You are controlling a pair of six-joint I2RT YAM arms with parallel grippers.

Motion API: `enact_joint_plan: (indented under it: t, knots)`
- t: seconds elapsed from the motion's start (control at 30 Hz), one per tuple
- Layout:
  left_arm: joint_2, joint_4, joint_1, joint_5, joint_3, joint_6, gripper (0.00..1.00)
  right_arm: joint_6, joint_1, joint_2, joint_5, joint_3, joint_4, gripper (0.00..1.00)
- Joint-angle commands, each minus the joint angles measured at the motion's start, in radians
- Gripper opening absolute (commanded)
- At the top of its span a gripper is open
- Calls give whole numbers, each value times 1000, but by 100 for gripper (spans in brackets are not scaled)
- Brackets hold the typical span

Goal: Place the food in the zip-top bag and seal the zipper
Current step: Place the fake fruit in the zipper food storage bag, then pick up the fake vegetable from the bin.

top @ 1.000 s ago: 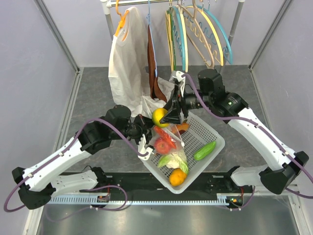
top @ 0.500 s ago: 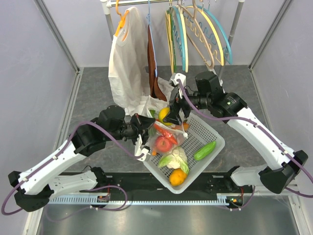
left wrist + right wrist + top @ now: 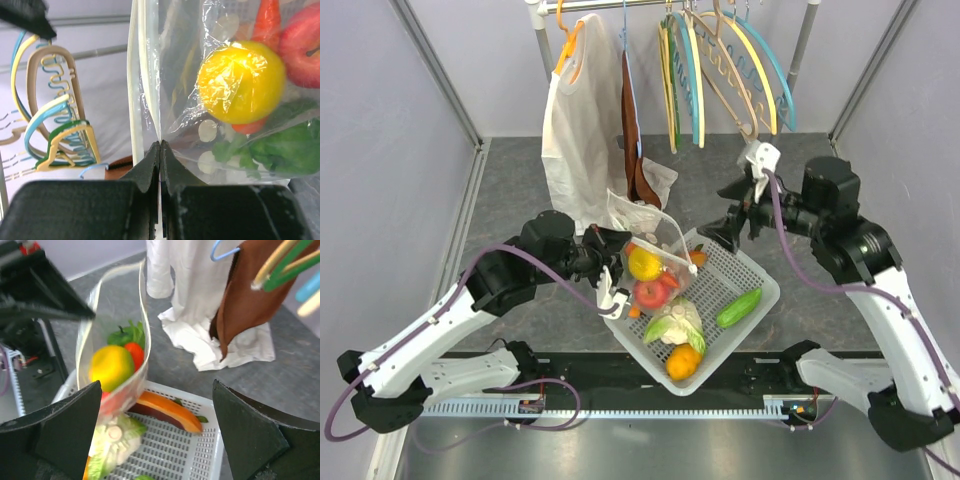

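The right gripper needs to move back and down and close on the cucumber's middle (image 3: 738, 308), since the cucumber lies in the basket clear of the cauliflower (image 3: 677, 322).
The clear dotted zip-top bag (image 3: 642, 225) hangs open over the far-left side of the white basket (image 3: 757, 272). It holds a yellow pepper (image 3: 643, 263), a red apple (image 3: 652, 294) and green and red pieces. My left gripper (image 3: 613, 262) is shut on the bag's edge (image 3: 159, 130), beside the pale zipper strip (image 3: 132, 100). My right gripper (image 3: 725, 215) is open and empty, to the right of the bag (image 3: 107, 305). A long orange piece (image 3: 170, 410), a cauliflower (image 3: 677, 322), a cucumber (image 3: 738, 307) and an orange pepper (image 3: 683, 362) lie in the basket.
A white garment (image 3: 578, 130) and a brown one (image 3: 635, 150) hang from a rail behind the bag, their ends on the grey table. Several coloured hangers (image 3: 730, 75) hang at the back right. Grey walls stand left and right.
My right gripper held the yellow pepper at the bag's mouth. It has let go and pulled back to the right. The pepper now sits inside the bag. My left gripper keeps its hold.
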Motion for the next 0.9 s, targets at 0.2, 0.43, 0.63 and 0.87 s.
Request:
enact_joint_plan:
  t: [0.2,0.43,0.63,0.87]
  knots:
    - [-11,25,15,-78,47,-22,2,-322,-50,-215,-99,-306,-169,98]
    - [-7,24,15,-68,47,-23,2,-680,-50,-203,-73,-432,-270,96]
    - [-11,24,16,-56,32,-27,2,-1085,-50,-142,-10,-487,-462,82]
    - [-8,24,15,-44,24,-34,2,-1422,-53,-15,80,-482,-609,61]
